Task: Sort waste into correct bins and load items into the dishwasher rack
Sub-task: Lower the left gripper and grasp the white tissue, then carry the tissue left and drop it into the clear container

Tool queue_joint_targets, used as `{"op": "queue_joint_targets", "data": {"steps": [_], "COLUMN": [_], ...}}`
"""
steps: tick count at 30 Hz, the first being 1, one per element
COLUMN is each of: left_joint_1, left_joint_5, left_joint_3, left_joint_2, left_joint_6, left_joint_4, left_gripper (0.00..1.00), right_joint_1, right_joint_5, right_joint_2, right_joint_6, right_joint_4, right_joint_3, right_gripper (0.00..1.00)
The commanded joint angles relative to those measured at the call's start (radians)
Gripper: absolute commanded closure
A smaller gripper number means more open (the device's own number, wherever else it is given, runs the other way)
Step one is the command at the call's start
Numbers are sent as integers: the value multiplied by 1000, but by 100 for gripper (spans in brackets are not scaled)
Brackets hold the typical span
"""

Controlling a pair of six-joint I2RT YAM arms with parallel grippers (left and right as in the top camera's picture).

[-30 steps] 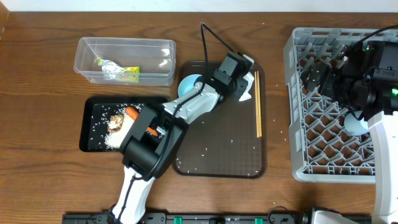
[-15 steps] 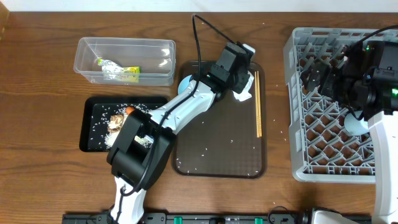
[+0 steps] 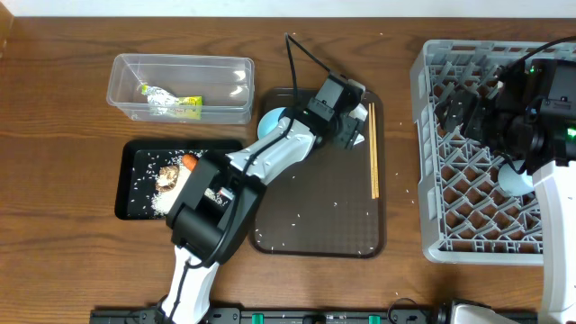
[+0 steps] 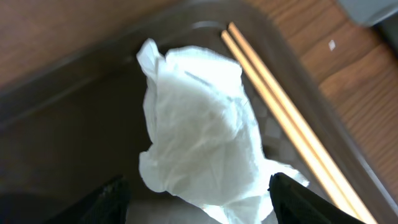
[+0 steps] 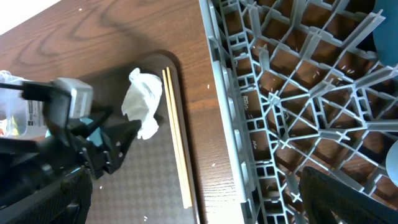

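I need to lower my left gripper a little toward the tray and close it on the paper's near end (image 3: 359, 139) (image 4: 216, 190), which lies between my open fingers.
The crumpled white paper (image 4: 199, 130) lies at the far right corner of the brown serving tray (image 3: 315, 225). My left gripper (image 4: 202, 202) is open, one dark finger on each side of the paper's near end, not pinching it. From overhead the left gripper (image 3: 349, 131) partly covers the paper (image 3: 359, 120). The wooden chopsticks (image 3: 373, 153) lie along the tray's right rim, just beside the paper (image 5: 142, 102). My right gripper (image 3: 461, 112) hangs open and empty over the grey dishwasher rack (image 3: 450, 207). A light-blue cup (image 3: 515, 180) sits in the rack.
The clear tub (image 3: 225, 72) at the back left holds the yellow-green wrapper (image 3: 175, 106). In the black tray (image 3: 130, 193) are rice, the brown lump (image 3: 168, 177) and the carrot (image 3: 190, 162). A light-blue round dish (image 3: 273, 120) lies partly under my left arm. Rice grains dot the brown tray.
My left gripper went from shut to open around the crumpled paper, its wrist swinging slightly up the tray and back. The right arm has stayed still.
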Motion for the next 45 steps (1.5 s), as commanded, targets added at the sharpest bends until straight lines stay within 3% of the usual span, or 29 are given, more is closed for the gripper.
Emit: {"op": "queue_joint_targets", "data": {"steps": [1, 19, 24, 31, 42, 45], "left_joint_1": [-2, -2, -2, -2, 10, 37], "left_joint_5": [6, 6, 6, 6, 0, -63], "left_joint_3": [5, 5, 5, 5, 5, 5], "left_joint_2": [32, 100, 100, 98, -79, -160], "left_joint_6": [46, 72, 72, 72, 59, 11], "left_joint_4": [5, 76, 98, 97, 85, 87], "left_gripper": [26, 26, 46, 94, 94, 94], "right_joint_1": [5, 5, 5, 5, 5, 5], "right_joint_5": [8, 8, 8, 8, 8, 8], "right_joint_2": [2, 2, 2, 2, 2, 2], "right_joint_6": [8, 9, 9, 9, 9, 9], "right_joint_4": [2, 2, 1, 2, 2, 2], "right_joint_3": [14, 14, 14, 14, 14, 14], "right_gripper": [1, 1, 1, 1, 1, 1]}}
